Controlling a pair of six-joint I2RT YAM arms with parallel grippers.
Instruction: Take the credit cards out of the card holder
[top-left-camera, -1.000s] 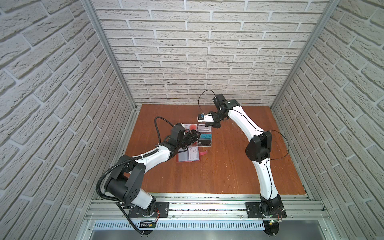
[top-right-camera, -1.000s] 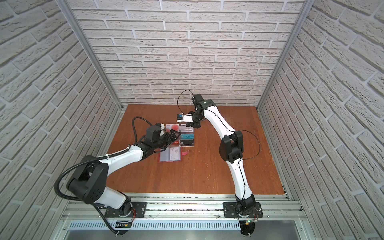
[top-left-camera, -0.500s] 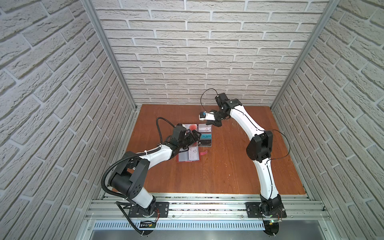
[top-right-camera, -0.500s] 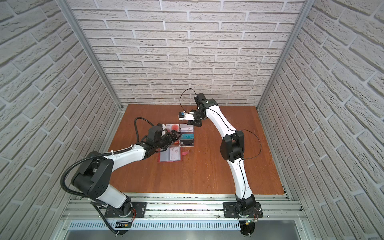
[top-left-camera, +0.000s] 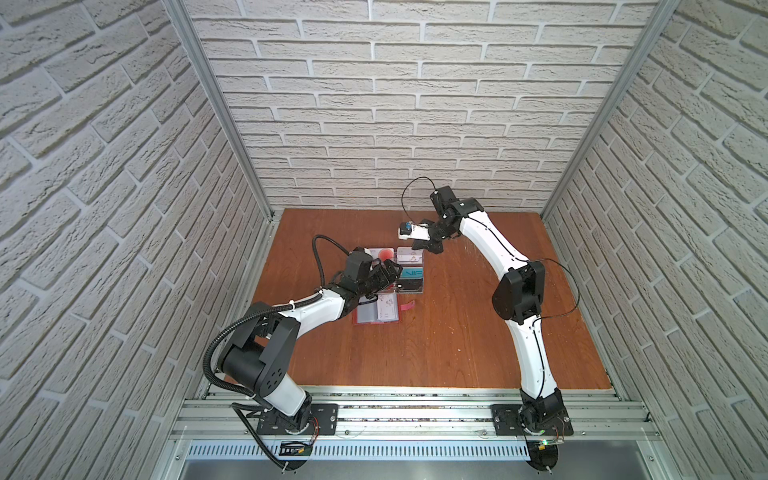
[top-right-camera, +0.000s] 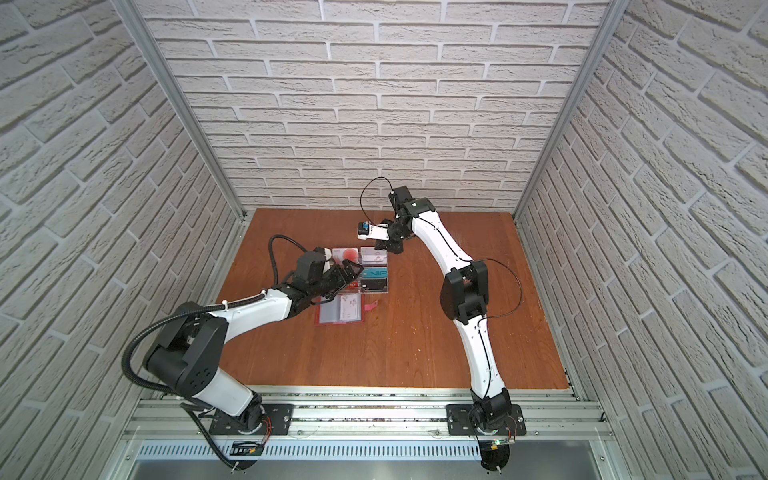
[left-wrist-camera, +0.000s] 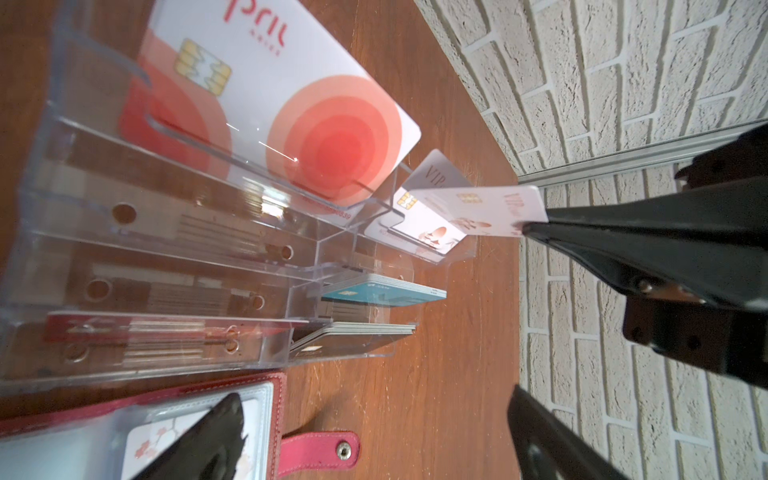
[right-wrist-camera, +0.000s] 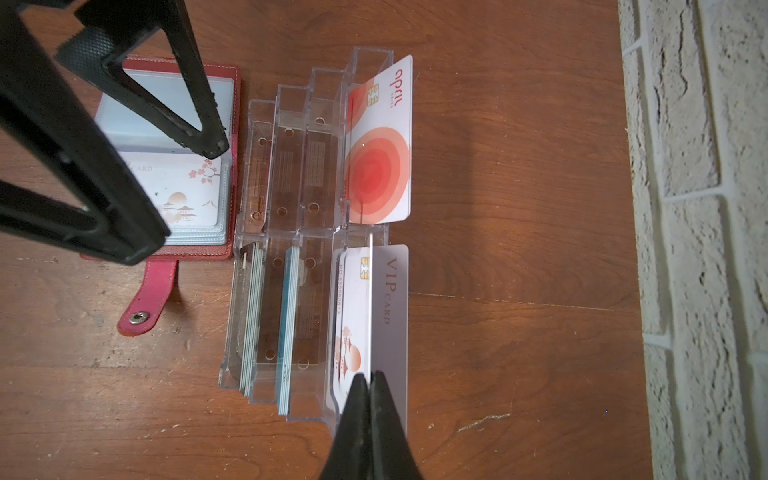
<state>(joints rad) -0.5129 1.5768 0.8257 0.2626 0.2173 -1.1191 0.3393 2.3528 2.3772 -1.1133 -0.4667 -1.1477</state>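
Observation:
The white credit card comes down into the clear rack's back slot (top-left-camera: 410, 256) (right-wrist-camera: 350, 316) next and my right gripper releases it, because matching VIP cards already stand inside.
The red card holder (top-left-camera: 376, 311) (right-wrist-camera: 232, 166) lies open on the table, with a white blossom-print credit card (right-wrist-camera: 183, 195) in its clear sleeve. My left gripper (top-left-camera: 384, 272) (left-wrist-camera: 374, 399) hangs open just above it, one finger over the sleeve. My right gripper (right-wrist-camera: 369, 376) (top-left-camera: 417, 247) is shut on a white credit card (left-wrist-camera: 478, 208), held edge-on above the back slot of the clear rack (right-wrist-camera: 291, 232). That slot holds a light grey VIP card and a white blossom-print card (right-wrist-camera: 395, 316). A white card with red circles (right-wrist-camera: 380, 166) and a teal stack (right-wrist-camera: 286, 324) stand in other slots.
The holder's red snap tab (right-wrist-camera: 145, 299) lies flat on the wood beside the rack. Another grey-edged card stack (right-wrist-camera: 249, 316) fills the rack's lowest slot. The brick back wall (right-wrist-camera: 698, 208) stands close behind the rack.
My right wrist has lifted slightly toward the back wall with the card still gripped. My left arm's shoulder has shifted a little, while its gripper stays open over the holder.

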